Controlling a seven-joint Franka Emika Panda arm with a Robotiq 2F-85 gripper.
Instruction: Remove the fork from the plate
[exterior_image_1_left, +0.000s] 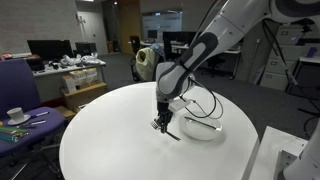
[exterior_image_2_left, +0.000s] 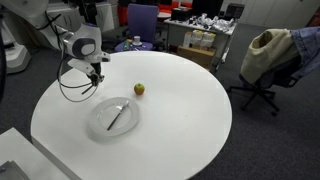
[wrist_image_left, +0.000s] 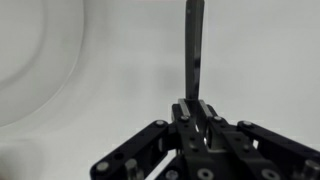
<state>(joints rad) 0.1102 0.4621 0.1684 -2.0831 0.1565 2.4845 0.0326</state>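
My gripper will next move away from the rim of the plate and down to release the fork, because the bare table clear of the plate is just below my gripper.
My gripper (wrist_image_left: 196, 105) is shut on the fork (wrist_image_left: 193, 45), a slim grey metal utensil that sticks out ahead of the jaws low over the white table. Its far end is cut off in the wrist view. In an exterior view the gripper (exterior_image_1_left: 161, 124) holds the fork (exterior_image_1_left: 172, 131) just beside the white plate (exterior_image_1_left: 205, 133). In an exterior view the gripper (exterior_image_2_left: 93, 76) is off the plate (exterior_image_2_left: 100, 128), on which another slim metal utensil (exterior_image_2_left: 118, 118) lies. The plate's rim (wrist_image_left: 20, 60) shows at the left of the wrist view.
A small red-yellow fruit (exterior_image_2_left: 139, 89) sits on the round white table (exterior_image_2_left: 180, 110) beyond the plate. A white cup and saucer (exterior_image_1_left: 16, 115) stand on a purple chair. A swivel chair with clothes draped over it (exterior_image_2_left: 268, 55) stands beside the table.
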